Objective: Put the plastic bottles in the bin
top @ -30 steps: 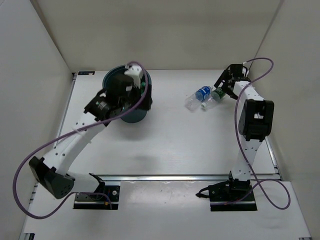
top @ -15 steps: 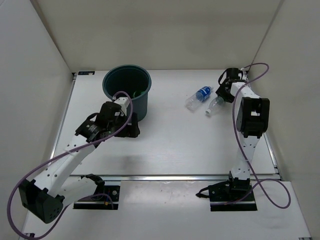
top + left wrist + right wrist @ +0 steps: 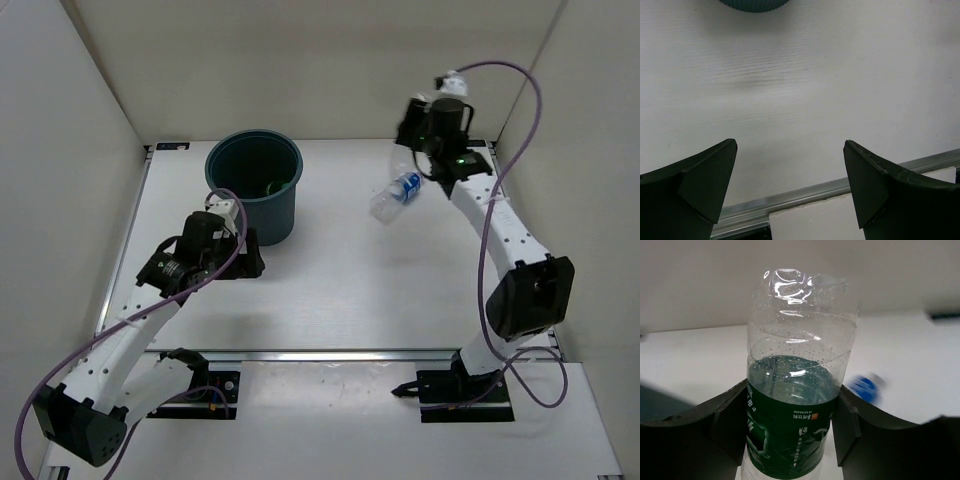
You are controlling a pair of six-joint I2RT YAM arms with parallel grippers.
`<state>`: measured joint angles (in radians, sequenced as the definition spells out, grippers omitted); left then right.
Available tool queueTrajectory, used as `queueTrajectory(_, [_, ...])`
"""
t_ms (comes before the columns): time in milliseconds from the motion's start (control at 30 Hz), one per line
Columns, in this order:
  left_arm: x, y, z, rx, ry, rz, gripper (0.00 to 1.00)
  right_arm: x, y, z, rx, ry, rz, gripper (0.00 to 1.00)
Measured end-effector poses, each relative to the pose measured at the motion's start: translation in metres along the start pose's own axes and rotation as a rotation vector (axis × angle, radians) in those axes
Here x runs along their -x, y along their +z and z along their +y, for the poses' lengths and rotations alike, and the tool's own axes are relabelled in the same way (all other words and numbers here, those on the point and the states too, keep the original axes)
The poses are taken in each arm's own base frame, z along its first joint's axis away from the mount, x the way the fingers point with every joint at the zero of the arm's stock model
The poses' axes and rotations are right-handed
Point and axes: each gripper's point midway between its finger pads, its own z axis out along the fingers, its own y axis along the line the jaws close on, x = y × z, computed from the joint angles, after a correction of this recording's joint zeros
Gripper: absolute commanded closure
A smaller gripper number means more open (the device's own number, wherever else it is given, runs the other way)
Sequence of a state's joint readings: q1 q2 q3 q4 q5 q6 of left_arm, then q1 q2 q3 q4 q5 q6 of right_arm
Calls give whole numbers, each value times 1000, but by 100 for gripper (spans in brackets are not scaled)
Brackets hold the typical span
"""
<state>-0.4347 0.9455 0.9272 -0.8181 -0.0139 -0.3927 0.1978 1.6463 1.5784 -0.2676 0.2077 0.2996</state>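
My right gripper will swing over the bin's opening [image 3: 252, 166] next and release the bottle with the dark green label there, because the bin stands to the gripper's left in the top view.
My right gripper [image 3: 792, 400] is shut on a clear plastic bottle with a dark green label [image 3: 790, 425], its fingers [image 3: 715, 425] pressed on both sides of the label. In the top view that gripper [image 3: 412, 130] hangs high over the back right of the table. A clear bottle with a blue label [image 3: 398, 193] lies on the table below it. The dark teal bin [image 3: 255, 215] stands at the back left, with something green [image 3: 272, 186] inside. My left gripper [image 3: 790, 175] is open and empty, low over the table just in front of the bin [image 3: 755, 4].
White walls close in the table on the left, back and right. A metal rail [image 3: 370, 353] runs along the near edge, also showing as the rail [image 3: 790, 192] between the left fingers. The purple cables [image 3: 510, 70] loop off both arms.
My right gripper has shut on the green-label bottle and lifted it up and to the left. My left arm has drawn back from over the bin to the table in front of it.
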Motion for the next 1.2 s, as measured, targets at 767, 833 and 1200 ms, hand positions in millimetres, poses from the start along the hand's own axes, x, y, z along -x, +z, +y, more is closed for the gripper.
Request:
queueTrajectory(767, [-37, -14, 20, 22, 21, 23, 1, -34, -35, 422, 965, -286, -297, 13])
queueTrajectory(833, [-34, -14, 18, 22, 34, 26, 1, -37, -42, 426, 974, -297, -283, 1])
queueTrajectory(1200, [23, -9, -27, -57, 169, -3, 2, 20, -35, 332, 784, -289, -146, 1])
